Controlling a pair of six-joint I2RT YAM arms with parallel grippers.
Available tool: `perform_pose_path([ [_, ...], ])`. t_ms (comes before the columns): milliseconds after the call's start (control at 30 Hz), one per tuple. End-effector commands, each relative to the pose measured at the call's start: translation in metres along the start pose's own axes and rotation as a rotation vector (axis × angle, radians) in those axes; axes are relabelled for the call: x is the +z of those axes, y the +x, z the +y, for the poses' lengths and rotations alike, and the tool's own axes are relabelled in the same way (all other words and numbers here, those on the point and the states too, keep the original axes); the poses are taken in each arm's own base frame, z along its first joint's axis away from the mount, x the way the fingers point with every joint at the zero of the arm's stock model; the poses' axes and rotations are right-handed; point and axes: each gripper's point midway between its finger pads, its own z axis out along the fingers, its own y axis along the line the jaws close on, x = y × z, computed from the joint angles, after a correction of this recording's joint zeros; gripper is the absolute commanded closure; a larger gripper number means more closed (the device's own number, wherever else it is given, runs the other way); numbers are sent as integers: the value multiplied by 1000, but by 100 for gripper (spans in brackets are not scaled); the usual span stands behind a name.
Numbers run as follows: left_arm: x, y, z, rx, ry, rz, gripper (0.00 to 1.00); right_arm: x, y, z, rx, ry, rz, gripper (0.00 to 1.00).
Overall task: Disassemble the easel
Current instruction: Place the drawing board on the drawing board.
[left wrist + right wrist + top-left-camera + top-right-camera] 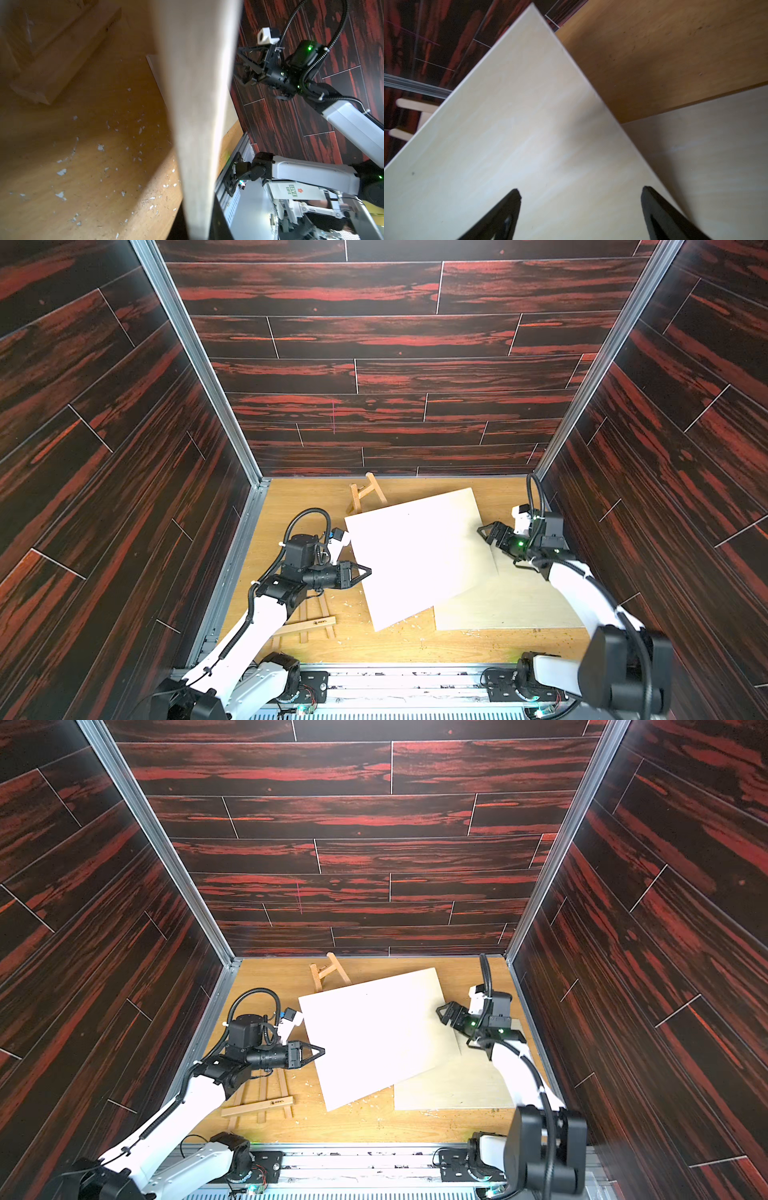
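My left gripper lowers toward my right gripper next and releases the held board over the second pale board [504, 609] [230, 115], since that one lies below it that way.
A large pale board [415, 556] [374, 1036] hangs tilted above the table. My left gripper [368, 570] [322, 1050] is shut on its left edge. In the left wrist view the board [197, 104] runs edge-on between the dark jaws of that gripper [197, 230]. My right gripper [484, 531] [442, 1011] stands open at the board's right edge, and its fingers [512, 207] are spread wide over the board's face [529, 135] with nothing between them. One wooden easel frame [309, 624] [266, 1102] lies flat under my left arm. A smaller easel piece [368, 493] [328, 971] rests by the back wall.
A second pale board [511, 605] [457, 1085] [716, 155] lies flat on the wooden table [415, 651], partly under the held one. Small white chips [99, 147] litter the tabletop. Dark panelled walls close in three sides, and a metal rail [395, 672] runs along the front.
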Motion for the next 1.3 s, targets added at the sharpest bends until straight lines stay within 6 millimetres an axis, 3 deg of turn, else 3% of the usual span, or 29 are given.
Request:
perform_pose_path([
  [0,3,25,13,-60,-53,102,100,11,-13,-12,-72,18,-4,6],
  [200,6,25,18,-74,-66,112,100,33,-3,-33,-34,-29,50,6],
  [533,15,25,25,-78,-58,148,100,43,31,-28,3,-164,176,7],
  [1000,33,19,40,-107,-47,214,100,21,76,-25,54,-175,285,8],
  [1133,39,14,44,-122,-46,219,100,15,83,-31,81,-130,287,8],
  [1267,45,8,46,-132,-60,223,100,11,79,-49,109,-3,277,8],
])
